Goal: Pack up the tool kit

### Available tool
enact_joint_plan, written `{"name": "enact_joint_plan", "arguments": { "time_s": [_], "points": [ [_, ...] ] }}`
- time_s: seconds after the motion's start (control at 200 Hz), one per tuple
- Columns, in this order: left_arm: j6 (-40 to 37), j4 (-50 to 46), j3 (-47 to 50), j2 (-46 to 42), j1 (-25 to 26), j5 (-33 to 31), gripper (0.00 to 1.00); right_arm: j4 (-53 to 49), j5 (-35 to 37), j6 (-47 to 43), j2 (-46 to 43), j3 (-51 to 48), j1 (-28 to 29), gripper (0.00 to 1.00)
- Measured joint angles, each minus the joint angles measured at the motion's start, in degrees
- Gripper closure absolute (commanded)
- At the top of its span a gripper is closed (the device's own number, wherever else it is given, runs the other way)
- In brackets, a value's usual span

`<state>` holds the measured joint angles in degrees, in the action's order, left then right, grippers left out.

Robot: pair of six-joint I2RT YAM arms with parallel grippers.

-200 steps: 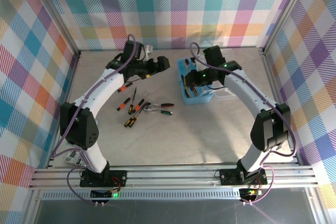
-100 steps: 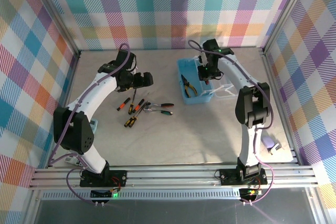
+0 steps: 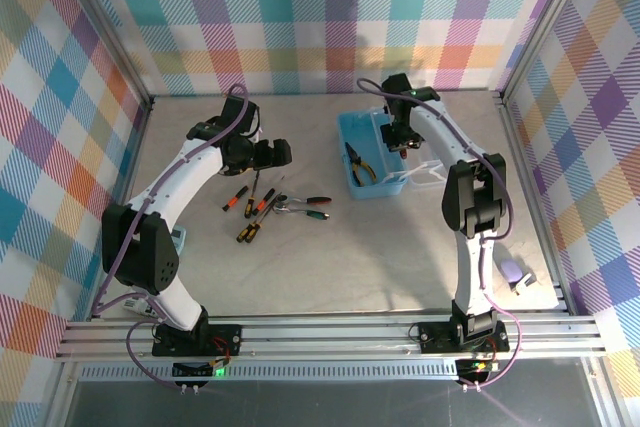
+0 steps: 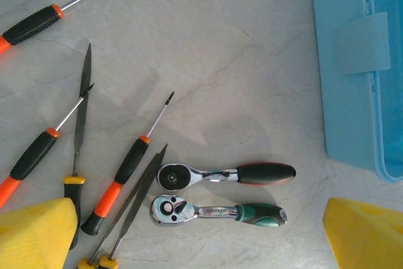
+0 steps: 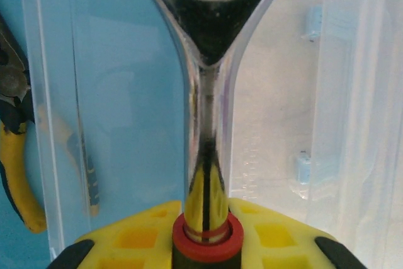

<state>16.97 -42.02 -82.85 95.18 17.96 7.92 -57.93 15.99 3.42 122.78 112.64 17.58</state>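
The left gripper moves back and down onto the lone file's handle by its yellow collar (image 3: pixel 249 205) (image 4: pixel 73 187) next, because a gap parts it from the screwdriver on either side.
The light blue case (image 3: pixel 352 137) lies open at the back right, its clear lid (image 3: pixel 428 173) flopped to the right. Yellow-handled pliers (image 3: pixel 358 165) (image 5: pixel 14 155) lie inside. My right gripper (image 3: pixel 398 135) hovers over the case, shut on the black, red-collared handle of a chrome wrench (image 5: pixel 208 155) that points out over the case wall. My left gripper (image 3: pixel 272 154) (image 4: pixel 201 236) stands open above the loose tools: orange-and-black screwdrivers (image 4: pixel 126 168) (image 3: pixel 243 199), a red-handled ratchet (image 4: pixel 227 173) and a green-handled ratchet (image 4: pixel 217 210).
Slim files with yellow ends (image 4: pixel 77 137) lie among the screwdrivers. The case's left wall (image 4: pixel 352 92) is just right of the ratchets. A pale lilac object (image 3: pixel 516 274) sits near the right wall. Metal frame posts edge the table.
The left gripper came down and left from the back to above the loose tools. The right arm swung its elbow back while its gripper stayed over the case with the wrench.
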Motion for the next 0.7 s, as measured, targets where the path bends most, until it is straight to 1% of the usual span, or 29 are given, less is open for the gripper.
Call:
{"name": "enact_joint_plan", "arguments": {
  "time_s": [0.06, 0.13, 0.23, 0.325, 0.365, 0.39, 0.44, 0.48, 0.49, 0.495, 0.66, 0.7],
  "points": [
    [-0.15, -0.07, 0.00, 0.00, 0.00, -0.15, 0.00, -0.11, -0.11, 0.24, 0.33, 0.42, 0.07, 0.62],
    [-0.31, -0.11, 0.00, 0.00, 0.00, -0.55, 0.00, -0.24, -0.20, 0.28, 0.42, 1.16, 0.09, 0.52],
    [-0.55, -0.33, 0.00, 0.00, 0.00, -1.16, 0.00, -0.46, -0.37, 0.28, 0.42, 2.80, 0.09, 0.43],
    [-0.81, -0.94, 0.13, 0.00, 0.00, -1.62, 0.00, -0.81, -0.35, 0.20, 0.42, 4.42, 0.22, 0.38],
    [-0.96, -1.27, 0.37, 0.00, 0.00, -1.75, 0.00, -0.98, -0.37, 0.07, 0.42, 4.96, 0.52, 0.33],
    [-1.07, -1.36, 0.68, 0.00, 0.00, -1.92, 0.00, -1.01, -0.39, 0.07, 0.39, 5.18, 0.66, 0.29],
    [-1.36, -1.51, 1.64, 0.00, 0.00, -2.49, 0.00, -1.18, -0.57, -0.20, 0.35, 5.44, 0.81, 0.17],
    [-1.44, -1.64, 2.78, 0.00, 0.00, -3.02, 0.03, -1.33, -1.14, -0.07, 0.13, 5.46, 1.14, 0.06],
    [-1.51, -1.70, 3.08, 0.00, 0.00, -3.17, 0.04, -1.38, -1.36, -0.39, 0.09, 5.46, 1.22, 0.01],
    [-1.53, -1.75, 3.19, 0.00, 0.00, -3.19, 0.04, -1.40, -1.40, -0.57, 0.07, 5.46, 1.25, 0.00],
    [-1.77, -4.33, 8.07, 0.26, 0.00, -6.23, 0.17, -1.11, -7.85, -1.33, -3.65, 4.46, 3.85, 0.01],
    [-1.81, -4.74, 8.81, 0.70, 0.00, -7.21, 0.23, -0.68, -9.57, -1.31, -5.49, 3.61, 4.50, 0.01]
  ]
}}
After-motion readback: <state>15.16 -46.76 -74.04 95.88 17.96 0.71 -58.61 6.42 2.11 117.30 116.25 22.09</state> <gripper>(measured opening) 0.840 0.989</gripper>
